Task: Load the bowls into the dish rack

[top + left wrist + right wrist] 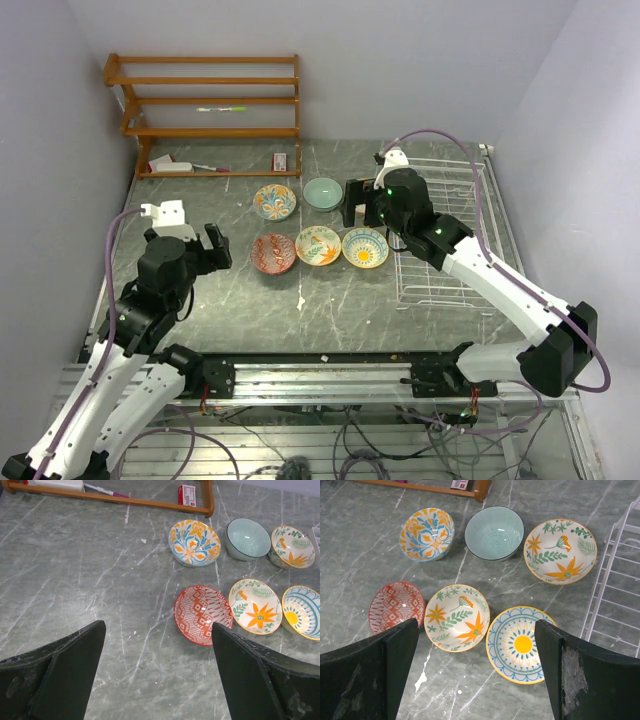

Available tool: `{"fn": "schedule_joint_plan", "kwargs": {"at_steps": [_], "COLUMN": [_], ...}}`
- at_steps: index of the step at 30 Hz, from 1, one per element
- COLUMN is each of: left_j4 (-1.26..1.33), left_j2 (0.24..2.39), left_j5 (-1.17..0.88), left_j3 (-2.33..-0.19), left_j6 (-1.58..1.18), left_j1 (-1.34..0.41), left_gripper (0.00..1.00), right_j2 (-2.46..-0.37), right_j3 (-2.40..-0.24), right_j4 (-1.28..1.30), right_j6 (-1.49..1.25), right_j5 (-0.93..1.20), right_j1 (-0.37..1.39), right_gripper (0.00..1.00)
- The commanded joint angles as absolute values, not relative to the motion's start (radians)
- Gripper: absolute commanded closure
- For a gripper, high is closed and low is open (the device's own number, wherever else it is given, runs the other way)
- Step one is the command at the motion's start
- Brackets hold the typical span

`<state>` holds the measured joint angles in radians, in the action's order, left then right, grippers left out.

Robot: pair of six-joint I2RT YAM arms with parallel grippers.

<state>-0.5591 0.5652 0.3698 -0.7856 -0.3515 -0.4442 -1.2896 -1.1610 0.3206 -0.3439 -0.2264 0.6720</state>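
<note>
The right gripper will next move back and down to the yellow-and-blue bowl's rim (345,255) (490,659) beside the orange-flower bowl, because the yellow-and-blue bowl's rim is below the gripper and further back.
Several bowls sit on the grey marble table. In the top view I see a blue-and-orange bowl (274,201), the pale teal bowl (322,193), the red-patterned bowl (272,253), an orange-flower bowl (318,245) and a yellow-and-blue bowl (365,248). My right gripper (360,208) hovers open above them. Its wrist view shows the flower bowl (457,617) and the yellow-and-blue bowl (520,644) below the right gripper (476,624), and another floral bowl (560,551) beside the teal one (494,532). The white wire dish rack (450,235) lies right of the bowls and holds none. My left gripper (213,250) is open and empty, left of the red bowl (202,614).
A wooden shelf unit (210,110) stands at the back left with a pen, a white object and a small box (187,494) on it. Walls close in on the left, back and right. The rack's edge (615,580) is just right of the bowls.
</note>
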Motion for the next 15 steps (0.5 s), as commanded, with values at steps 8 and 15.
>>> {"fn": "schedule_joint_plan", "kwargs": {"at_steps": [8,15], "left_j4": [-0.500,-0.498], "left_j2": [0.547,0.538], "left_j5": [0.393,0.408], "left_j3": [-0.833,-0.823], "left_j6": [-0.336,-0.338], "left_j1": [-0.431,-0.429], "left_gripper": [0.02,0.02], "right_j2": [-1.251,-1.265], "right_j3": [-1.144,-1.141], "right_j4": [0.280,0.291], "right_j6": [-0.320,-0.293], "right_j5": [-0.143,-0.083], "right_j1": [0.681,0.682], "right_gripper": [0.00,0.00]}}
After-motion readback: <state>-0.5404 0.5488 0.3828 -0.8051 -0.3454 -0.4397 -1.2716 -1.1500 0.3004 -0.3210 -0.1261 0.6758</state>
